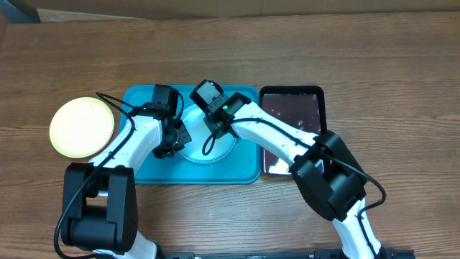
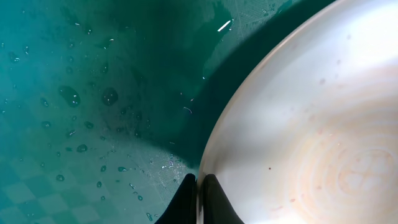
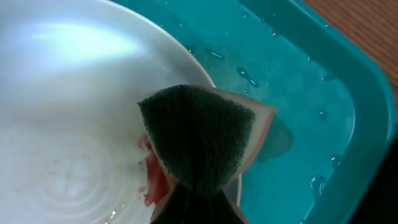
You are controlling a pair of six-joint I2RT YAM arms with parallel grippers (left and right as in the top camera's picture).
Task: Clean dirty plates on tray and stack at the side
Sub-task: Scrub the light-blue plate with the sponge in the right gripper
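Observation:
Next, my right gripper needs to lift off the plate, move right in the overhead view, lower and release the sponge (image 3: 202,134), since the dark tray's bottom lies that way.
A white plate (image 1: 212,146) lies on the turquoise tray (image 1: 144,169), with faint reddish specks on its face (image 2: 323,137). My left gripper (image 2: 199,180) is shut on the plate's left rim, one finger on each side of the edge. My right gripper (image 3: 198,194) is shut on a sponge (image 3: 202,134), dark green scouring face up. The sponge presses on the plate (image 3: 74,93) near its right rim, beside a red smear (image 3: 153,180). A pale yellow plate (image 1: 81,127) sits on the table left of the tray. From above, both grippers (image 1: 175,140) (image 1: 213,128) flank the white plate.
Water drops cover the tray floor (image 2: 81,106) and its low rim (image 3: 367,93). A glossy dark tray (image 1: 291,115) lies against the turquoise tray's right side, under my right arm. Bare wooden table (image 1: 402,86) surrounds everything.

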